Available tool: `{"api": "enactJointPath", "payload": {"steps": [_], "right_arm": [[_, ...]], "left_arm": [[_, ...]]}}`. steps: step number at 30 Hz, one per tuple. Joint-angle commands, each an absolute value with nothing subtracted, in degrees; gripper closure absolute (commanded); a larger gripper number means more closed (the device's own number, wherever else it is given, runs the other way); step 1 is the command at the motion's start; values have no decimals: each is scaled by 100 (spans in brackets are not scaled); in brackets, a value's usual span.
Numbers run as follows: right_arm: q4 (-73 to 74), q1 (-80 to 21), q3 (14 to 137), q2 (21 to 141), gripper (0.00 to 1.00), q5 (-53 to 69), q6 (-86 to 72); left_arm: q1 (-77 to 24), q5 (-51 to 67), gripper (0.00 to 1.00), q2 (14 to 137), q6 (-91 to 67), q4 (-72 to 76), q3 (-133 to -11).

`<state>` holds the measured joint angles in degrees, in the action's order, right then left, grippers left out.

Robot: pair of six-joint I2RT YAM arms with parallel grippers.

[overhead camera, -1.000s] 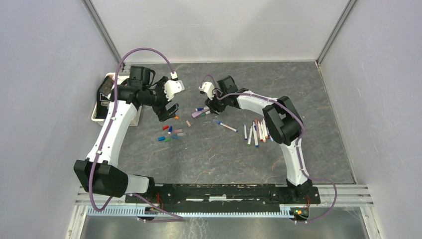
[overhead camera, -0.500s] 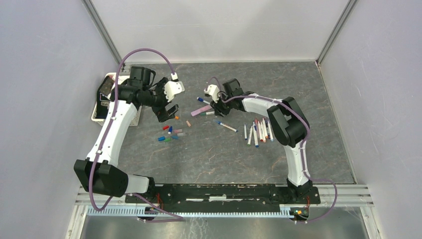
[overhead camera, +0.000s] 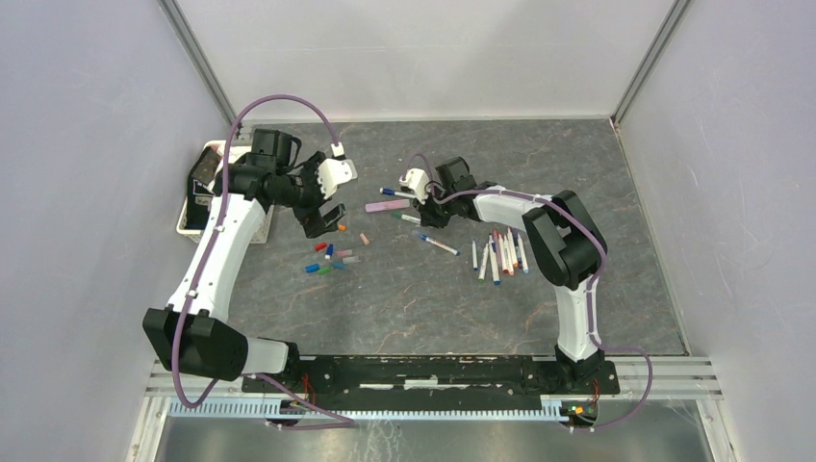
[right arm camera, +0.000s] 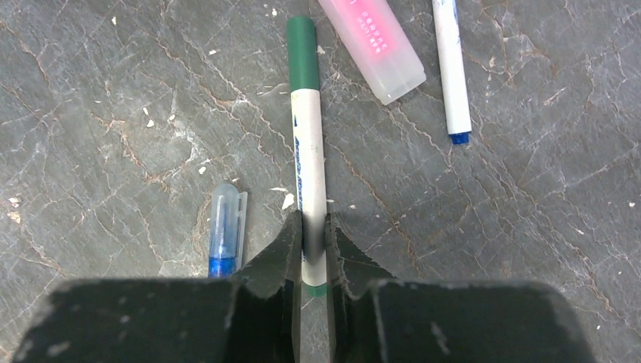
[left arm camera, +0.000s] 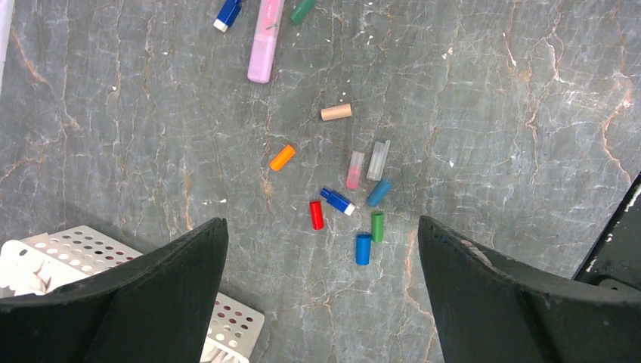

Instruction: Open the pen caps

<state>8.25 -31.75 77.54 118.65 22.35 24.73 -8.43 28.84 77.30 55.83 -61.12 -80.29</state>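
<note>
My left gripper will next move back and toward my right gripper, onto the green cap, because the body of the green pen is held near its tail and the cap is free.
My right gripper (right arm camera: 312, 227) is shut on the white barrel of a green pen (right arm camera: 308, 136) near its tail; the pen lies flat on the table. Its green cap (right arm camera: 301, 53) is on at the far end. From above, the same gripper (overhead camera: 426, 214) sits low over that green pen (overhead camera: 409, 218). My left gripper (left arm camera: 323, 234) hangs open above several loose pen caps: red (left arm camera: 316, 215), blue (left arm camera: 363, 248), green (left arm camera: 377, 226), orange (left arm camera: 282, 157) and tan (left arm camera: 336, 112). In the top view these caps (overhead camera: 329, 258) lie below the left gripper (overhead camera: 322, 199).
A pink highlighter (right arm camera: 374, 53), a white pen with a blue tip (right arm camera: 451, 68) and a clear blue cap (right arm camera: 224, 231) lie beside the green pen. Several pens (overhead camera: 498, 255) lie in a pile to the right. A white perforated tray (overhead camera: 197, 192) stands at the left edge.
My right gripper has drawn back to the right and its jaws have closed on the green pen. The pink highlighter has shifted a little. The left arm has barely moved.
</note>
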Motion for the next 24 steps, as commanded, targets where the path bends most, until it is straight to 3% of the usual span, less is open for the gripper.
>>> {"api": "enactJointPath", "payload": {"steps": [1, 14, 24], "right_arm": [[1492, -3136, 7743, 11758, 100, 2047, 2447], [1099, -3136, 6698, 10134, 100, 2471, 1774], [1352, -3201, 6759, 9562, 100, 4418, 301]], "left_arm": [[-817, 2984, 0, 7788, 5843, -6216, -8096], [-817, 3827, 0, 7763, 6481, -6270, -7683], [-841, 4369, 0, 7919, 7633, -6070, -7286]]}}
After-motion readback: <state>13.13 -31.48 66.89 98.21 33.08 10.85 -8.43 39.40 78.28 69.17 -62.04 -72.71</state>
